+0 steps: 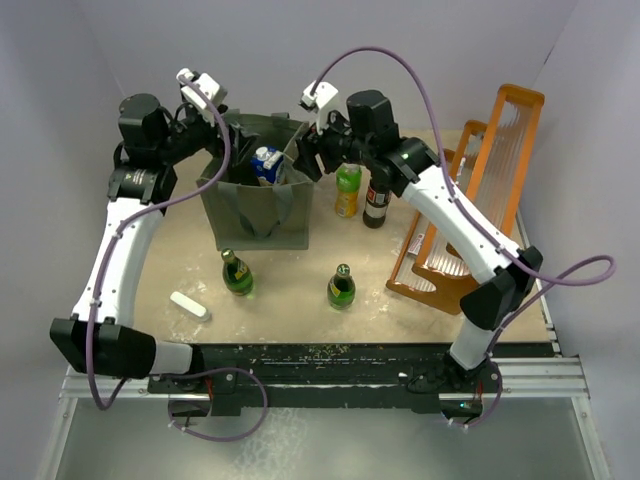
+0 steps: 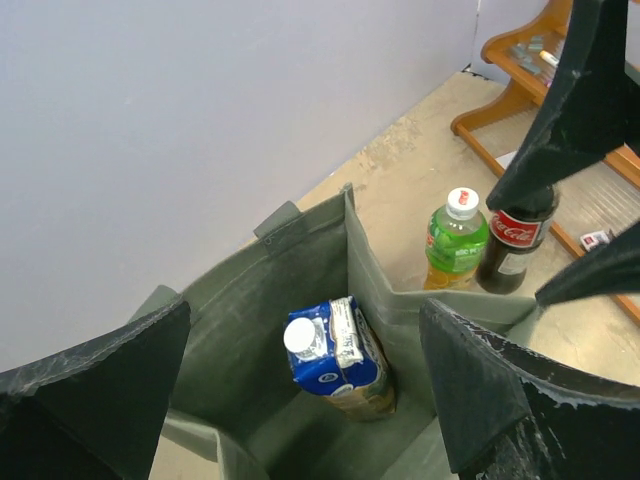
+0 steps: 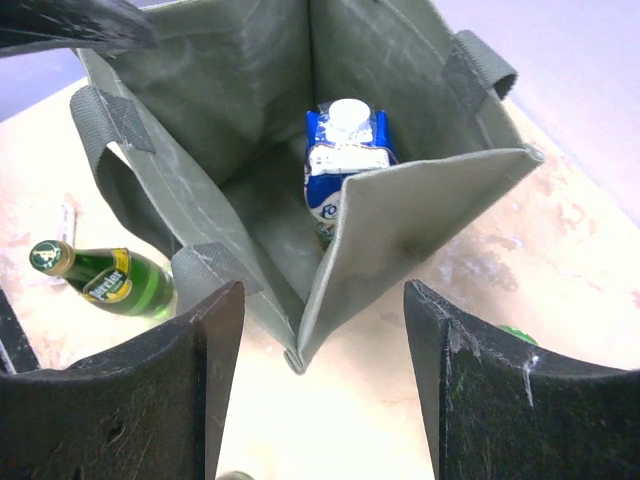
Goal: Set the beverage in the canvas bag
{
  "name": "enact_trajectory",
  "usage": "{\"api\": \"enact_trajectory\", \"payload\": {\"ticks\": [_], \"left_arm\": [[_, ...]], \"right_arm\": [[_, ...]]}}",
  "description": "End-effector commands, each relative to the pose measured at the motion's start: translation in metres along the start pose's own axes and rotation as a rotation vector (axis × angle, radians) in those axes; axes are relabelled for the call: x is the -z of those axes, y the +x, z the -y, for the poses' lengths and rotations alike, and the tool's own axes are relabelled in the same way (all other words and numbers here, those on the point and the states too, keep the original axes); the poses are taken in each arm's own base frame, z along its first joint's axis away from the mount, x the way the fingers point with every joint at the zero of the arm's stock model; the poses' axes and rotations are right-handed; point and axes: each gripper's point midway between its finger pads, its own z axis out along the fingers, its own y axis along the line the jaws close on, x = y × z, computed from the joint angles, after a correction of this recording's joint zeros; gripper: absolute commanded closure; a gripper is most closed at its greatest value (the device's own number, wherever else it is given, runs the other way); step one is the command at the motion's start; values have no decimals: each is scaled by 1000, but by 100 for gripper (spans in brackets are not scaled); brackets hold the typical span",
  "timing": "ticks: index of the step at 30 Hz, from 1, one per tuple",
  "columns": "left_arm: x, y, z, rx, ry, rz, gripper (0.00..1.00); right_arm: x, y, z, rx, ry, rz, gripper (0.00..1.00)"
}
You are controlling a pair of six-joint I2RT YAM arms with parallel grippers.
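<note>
The cola bottle is outside the bag (image 1: 262, 212), so my right gripper will next move away from the bag's corner, past the green tea bottle, and down onto the cola's neck (image 1: 380, 180).
The olive-green canvas bag (image 1: 262, 212) stands open at the back of the table. A blue and white beverage carton (image 1: 266, 163) with a white cap stands inside it, also showing in the left wrist view (image 2: 335, 355) and the right wrist view (image 3: 345, 165). My left gripper (image 1: 220, 138) hovers over the bag's left rim, open and empty, with the carton below it between the fingers (image 2: 310, 400). My right gripper (image 1: 310, 152) hovers over the bag's right corner (image 3: 420, 210), open and empty (image 3: 325, 380). It touches neither the bag nor the carton.
A green tea bottle (image 1: 347, 190) and a cola bottle (image 1: 377, 202) stand just right of the bag. Two green glass bottles (image 1: 237, 273) (image 1: 341, 287) stand in front of it. A small white object (image 1: 188, 305) lies front left. An orange wooden rack (image 1: 470, 200) stands at the right.
</note>
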Motion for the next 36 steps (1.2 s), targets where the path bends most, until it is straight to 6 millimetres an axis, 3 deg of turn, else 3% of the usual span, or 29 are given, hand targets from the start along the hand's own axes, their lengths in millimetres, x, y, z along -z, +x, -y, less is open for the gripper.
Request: {"api": "enact_trajectory", "payload": {"ticks": [1,6,10,17,21,27,36], "left_arm": [[27,-26,24,-76,61,7,1],[44,-12,23,-72,-22,-70,1],[58,-4,19,-45,-97,-106,1],[67,6,17,-49,-148,-118,0],[69,9,20,-52,-143,-115,1],[71,14,21,-59,-144,-120,1],[75,14,22,-68,-149,-115,1]], "right_arm": [[39,-21,5,70,65,56,32],[77,-13,34,80,213,59,32],[108,1,72,24,311,52,31],[127,43,120,-38,451,-27,29],[123,60,137,-64,480,-58,29],[100,74,144,-96,441,-99,29],[80,83,161,-117,448,-120,32]]}}
